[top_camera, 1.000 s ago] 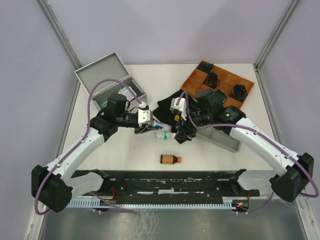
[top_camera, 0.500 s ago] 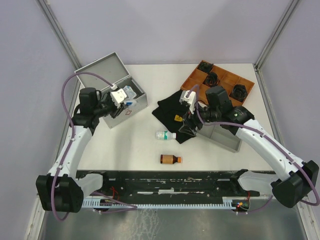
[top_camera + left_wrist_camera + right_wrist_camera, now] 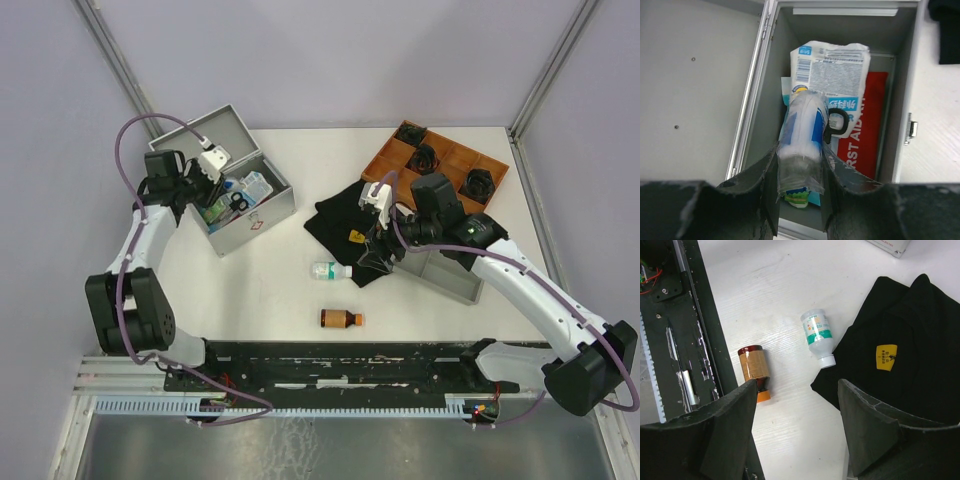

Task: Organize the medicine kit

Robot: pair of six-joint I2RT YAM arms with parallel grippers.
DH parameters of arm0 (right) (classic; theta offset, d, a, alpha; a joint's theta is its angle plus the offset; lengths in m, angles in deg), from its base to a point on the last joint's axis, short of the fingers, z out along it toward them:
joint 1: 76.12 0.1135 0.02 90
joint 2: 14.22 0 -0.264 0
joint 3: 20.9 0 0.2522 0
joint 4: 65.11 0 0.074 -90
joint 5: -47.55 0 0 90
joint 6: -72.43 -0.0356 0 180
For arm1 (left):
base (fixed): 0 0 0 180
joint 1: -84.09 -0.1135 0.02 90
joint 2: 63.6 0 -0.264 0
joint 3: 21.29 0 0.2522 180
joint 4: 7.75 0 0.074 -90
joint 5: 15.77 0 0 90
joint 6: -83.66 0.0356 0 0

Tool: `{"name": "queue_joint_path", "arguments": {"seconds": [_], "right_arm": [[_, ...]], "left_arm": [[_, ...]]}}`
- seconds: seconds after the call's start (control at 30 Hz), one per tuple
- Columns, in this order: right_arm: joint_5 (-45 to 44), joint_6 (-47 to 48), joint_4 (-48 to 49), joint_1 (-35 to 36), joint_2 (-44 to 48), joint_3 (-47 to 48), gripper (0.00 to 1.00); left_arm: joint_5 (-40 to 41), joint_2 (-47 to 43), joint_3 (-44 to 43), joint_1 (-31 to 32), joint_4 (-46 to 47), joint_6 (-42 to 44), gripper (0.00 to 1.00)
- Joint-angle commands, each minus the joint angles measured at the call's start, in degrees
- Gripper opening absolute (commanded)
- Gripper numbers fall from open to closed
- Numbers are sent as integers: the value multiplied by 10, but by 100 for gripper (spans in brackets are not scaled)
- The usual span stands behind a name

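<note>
The left gripper moves down into the case toward its near end next, beside the green packet (image 3: pixel 215 208) (image 3: pixel 801 199).
The medicine kit (image 3: pixel 268 205), a silver-grey metal case, stands open at the back left with its lid raised. My left gripper (image 3: pixel 213 180) is over it, shut on a clear-wrapped blue-and-white pack (image 3: pixel 801 135) held above the inside of the case (image 3: pixel 765 100). Inside lie a white printed packet (image 3: pixel 832 67), a red first aid pouch (image 3: pixel 867 135) and black scissor handles (image 3: pixel 839 121). My right gripper (image 3: pixel 373 260) is open and empty above the table (image 3: pixel 797 425). A white bottle (image 3: pixel 817 334) and a brown bottle (image 3: pixel 753 367) lie on the table below it.
A black cloth (image 3: pixel 345 222) lies mid-table, under the right arm. An orange-brown divided tray (image 3: pixel 400 160) with black items sits at the back right. A grey plastic tray (image 3: pixel 455 282) is at the right. A black rail (image 3: pixel 340 365) runs along the front edge.
My left arm has swung from the table's middle back to the open case, carrying the wrapped pack. My right gripper has drawn back slightly from the white bottle and stayed open.
</note>
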Motion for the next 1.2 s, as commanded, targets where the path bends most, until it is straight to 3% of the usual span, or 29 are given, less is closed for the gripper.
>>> {"name": "queue_joint_path", "arguments": {"seconds": [0.0,0.33,0.43,0.8,1.17], "right_arm": [[7,6,15,-2,11,-4,74],[2,12,12,-3,9,-5,75],[1,13,12,-3,6,-5,75],[-21,16,7,-4,-5,-4,77],[-109,6,5,-14,-17,9,79]], "left_arm": [[9,49,-44,-14,4,42,17],[15,118,-58,-28,-41,82,26],[25,117,-55,-29,-48,89,40],[43,55,-45,-30,-49,94,66],[-9,-51,10,-30,-15,10,89]]}}
